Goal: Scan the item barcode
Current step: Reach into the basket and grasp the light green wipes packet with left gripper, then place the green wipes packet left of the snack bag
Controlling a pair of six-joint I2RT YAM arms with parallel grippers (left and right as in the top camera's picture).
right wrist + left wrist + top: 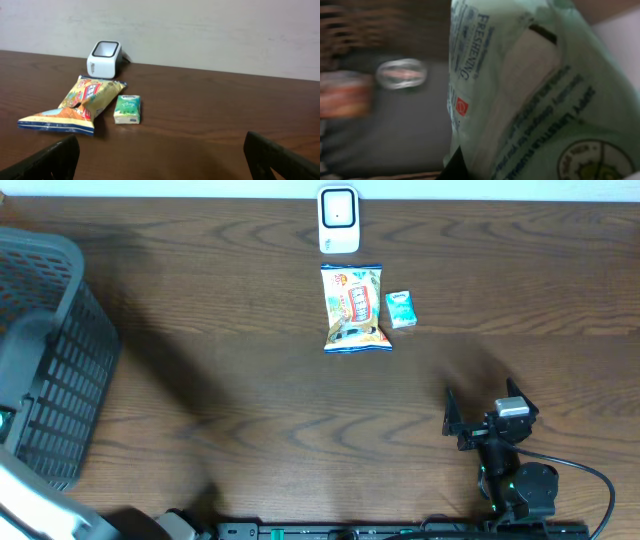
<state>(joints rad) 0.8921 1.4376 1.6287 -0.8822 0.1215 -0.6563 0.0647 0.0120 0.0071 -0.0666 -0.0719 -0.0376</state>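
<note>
My left gripper needs to swing outward from the basket next, then lower the packet beside the yellow snack bag's basket-facing edge, where the table is empty.
A pale green packet (530, 100) with printed text fills the left wrist view. My left gripper (485, 172) is shut on this packet; one dark fingertip (454, 167) shows at its lower edge and the other is hidden behind it. The overhead view does not show this gripper or the packet. The white barcode scanner (338, 220) (104, 59) stands at the table's far edge. My right gripper (490, 415) (162, 155) rests low over the table near the front, open with nothing between its fingers.
A yellow snack bag (355, 308) (75, 105) and a small green tissue pack (401, 309) (127, 109) lie just in front of the scanner. A grey mesh basket (50, 360) stands at the left edge. Blurred items (401, 73) lie behind the held packet.
</note>
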